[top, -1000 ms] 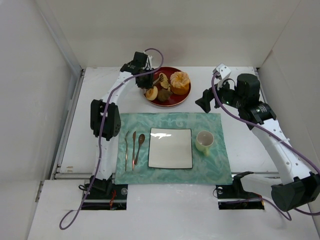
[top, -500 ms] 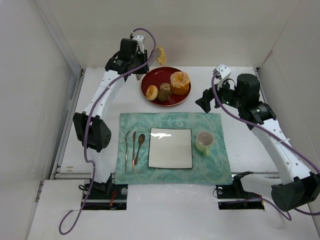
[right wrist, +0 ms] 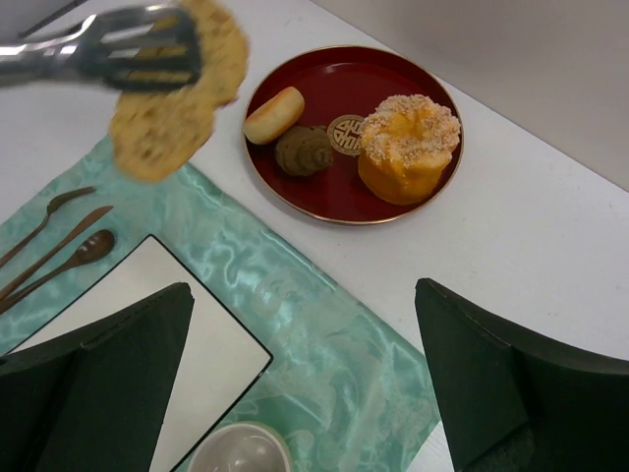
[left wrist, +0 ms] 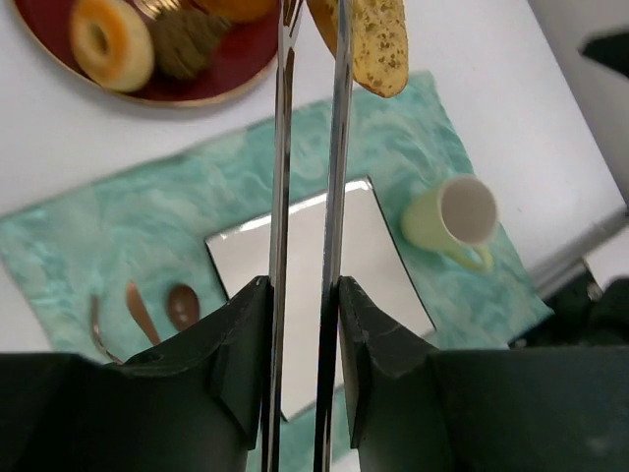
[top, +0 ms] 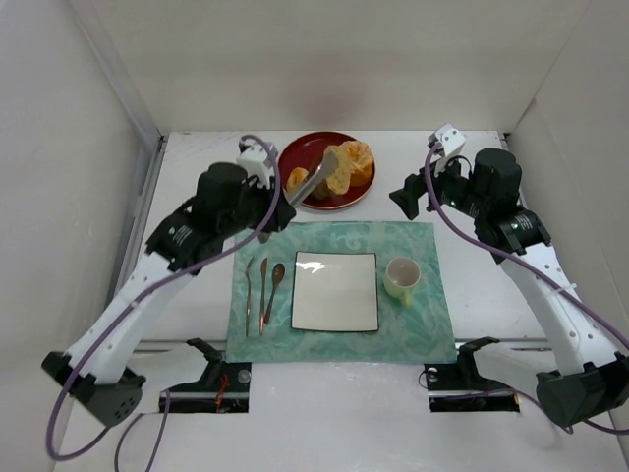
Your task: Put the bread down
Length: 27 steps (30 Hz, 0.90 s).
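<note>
The white square plate (top: 334, 291) lies empty, so my left gripper moves back from the red plate (top: 305, 146) next. The bread then comes down onto that empty plate, to be released from the tongs.
My left gripper (top: 278, 209) is shut on metal tongs (top: 310, 184), and the tongs pinch the bread (top: 339, 178), a tan speckled oval. It hangs in the air over the front of the red plate (top: 305, 146). In the left wrist view the tongs' blades (left wrist: 282, 147) run up between my fingers (left wrist: 303, 295) to the bread (left wrist: 378, 39). The right wrist view shows the bread (right wrist: 167, 108) above the mat's far corner. The white square plate (top: 334, 291) lies on the green mat (top: 423, 324). My right gripper (top: 408, 195) is open and empty.
On the red plate (right wrist: 334, 202) sit a golden-orange bun (right wrist: 408, 147), a small ring bun (right wrist: 273, 115) and a dark brown lump (right wrist: 305, 149). A pale green cup (top: 401, 278) stands right of the white plate. A spoon and other cutlery (top: 263, 290) lie left of it.
My left arm has swung from behind the red plate back toward me, carrying the tongs and bread higher and to the right. The right arm has shifted only slightly.
</note>
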### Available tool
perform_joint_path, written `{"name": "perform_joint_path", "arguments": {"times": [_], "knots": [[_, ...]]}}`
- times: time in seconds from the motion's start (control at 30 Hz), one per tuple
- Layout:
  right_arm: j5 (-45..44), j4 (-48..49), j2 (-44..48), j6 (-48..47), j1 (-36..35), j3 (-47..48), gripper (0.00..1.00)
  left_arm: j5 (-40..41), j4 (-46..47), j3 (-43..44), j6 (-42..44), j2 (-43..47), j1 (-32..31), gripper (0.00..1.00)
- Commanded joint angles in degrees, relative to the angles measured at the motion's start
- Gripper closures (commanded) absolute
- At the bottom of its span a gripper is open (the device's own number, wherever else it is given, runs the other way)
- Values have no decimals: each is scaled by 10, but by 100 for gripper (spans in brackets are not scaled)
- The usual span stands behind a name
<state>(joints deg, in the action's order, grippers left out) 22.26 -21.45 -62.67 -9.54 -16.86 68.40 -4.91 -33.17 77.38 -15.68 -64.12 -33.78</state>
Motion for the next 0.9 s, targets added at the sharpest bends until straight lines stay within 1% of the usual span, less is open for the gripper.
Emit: {"name": "perform_joint_path", "arguments": {"times": [0.0,0.17,0.4,0.5,0.6,0.83,0.87], "knots": [[-13,39,12,7,3,-1,0,17,-7,-53,-57,65,-39,81],[-19,39,12,7,3,-1,0,27,-37,-141,-91,105,-88,82],[-24,39,17,7,3,-1,0,18,-23,-232,-130,100,-142,82],[-24,39,17,7,3,-1,0,10,-16,-245,-142,100,-155,82],[-30,39,17,7,3,-1,0,-11,-16,-261,-148,100,-155,82],[-30,39,17,7,3,-1,0,-31,-64,-281,-148,117,-155,82],[-30,39,17,7,3,-1,0,-31,-69,-281,-148,117,-155,81]]}}
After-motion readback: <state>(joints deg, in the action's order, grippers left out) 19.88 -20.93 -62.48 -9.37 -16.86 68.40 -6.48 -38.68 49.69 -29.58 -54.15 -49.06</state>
